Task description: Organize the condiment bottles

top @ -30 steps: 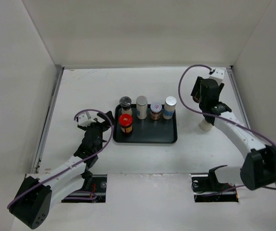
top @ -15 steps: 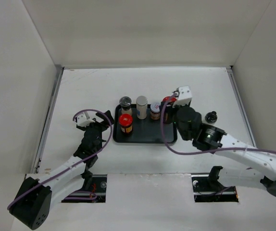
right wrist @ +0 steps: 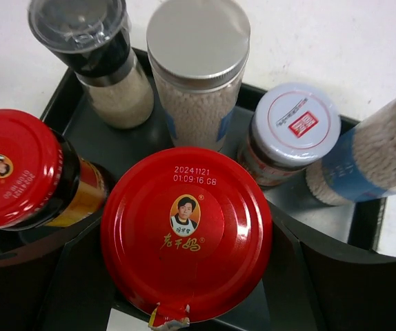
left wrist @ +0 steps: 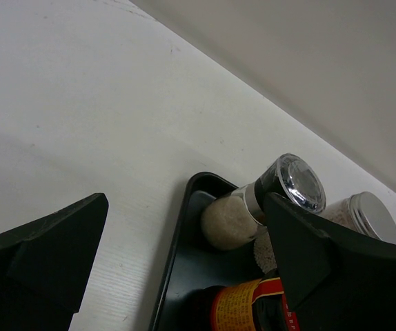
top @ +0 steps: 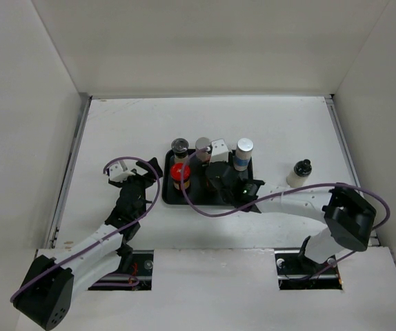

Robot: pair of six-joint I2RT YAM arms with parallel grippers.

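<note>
The bare front part of the tray's bottom beside the other red-lidded jar is empty, so my right gripper should lower, ease back and release the jar there.
My right gripper (top: 219,174) is shut on a red-lidded dark jar (right wrist: 186,231) and holds it over the front middle of the black tray (top: 173,200). A second red-lidded jar (top: 179,172) stands at the tray's front left. Behind are a black-capped clear-topped shaker (top: 179,146), a white silver-capped cylinder (top: 203,145), a brown jar with a white lid (right wrist: 295,125) and a blue-labelled silver-capped cylinder (top: 244,153). A black-capped bottle (top: 299,172) stands on the table to the right of the tray. My left gripper (top: 133,183) is open and empty, left of the tray.
White walls close in the table at the back and on both sides. The right arm lies across the table in front of the tray's right corner. The left wrist view shows the tray's left rim (left wrist: 174,238) just ahead of my open fingers.
My right gripper has swung left from the far right of the table, carrying the red-lidded jar, to above the tray. The left arm has not moved.
</note>
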